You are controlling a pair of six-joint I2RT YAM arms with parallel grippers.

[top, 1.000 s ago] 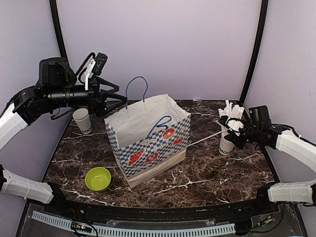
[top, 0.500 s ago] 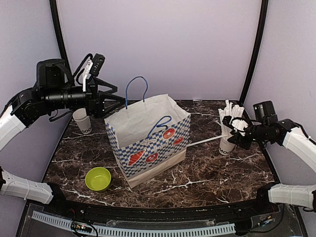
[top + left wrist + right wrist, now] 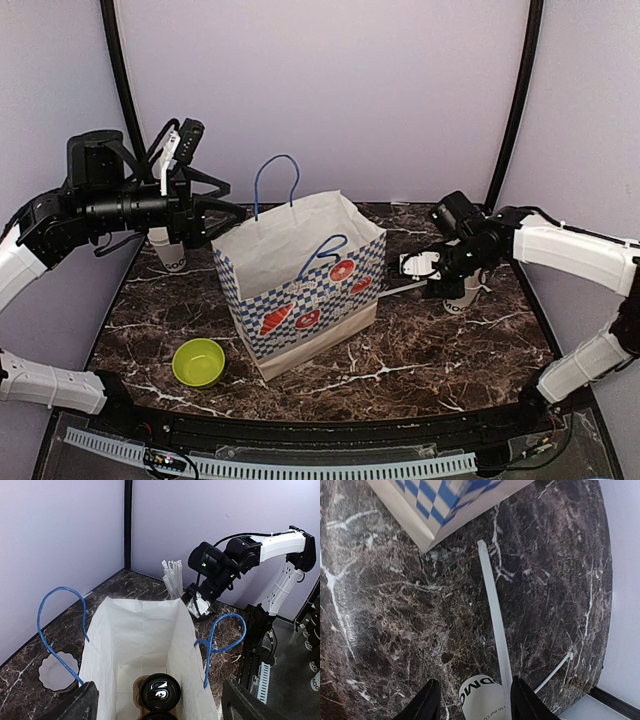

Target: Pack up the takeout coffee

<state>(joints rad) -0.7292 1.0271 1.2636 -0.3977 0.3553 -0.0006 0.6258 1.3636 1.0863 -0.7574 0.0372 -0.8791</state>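
Next, my right gripper lowers toward the bag, onto the leaning white straw, because the straw runs against one gripper finger instead of between both.
Two takeout coffee cups stand inside the white paper bag (image 3: 135, 630), showing only their black lids (image 3: 160, 692), one at the picture's bottom edge. My left gripper (image 3: 162, 707) hangs open above the bag's mouth, its dark fingers (image 3: 75, 705) far apart with nothing between them. From above, the left gripper (image 3: 225, 213) sits at the left rim of the blue-checked bag (image 3: 300, 300). My right gripper (image 3: 475, 681) is open over a white lettered cup (image 3: 482, 702), a finger on each side. One long white straw (image 3: 492, 610) leans out of this cup toward the bag.
A green bowl (image 3: 198, 362) lies at the front left. A white lidless lettered cup (image 3: 170, 252) stands behind my left arm. A white scalloped dish (image 3: 57, 670) sits beside the bag. White straws (image 3: 172, 577) stick up by the right gripper (image 3: 425, 275). Another straw (image 3: 555, 672) lies on the marble.
My right arm has swung in from the right and now reaches over the straw cup toward the bag, with its jaws wider apart. The left arm has drifted slightly left.
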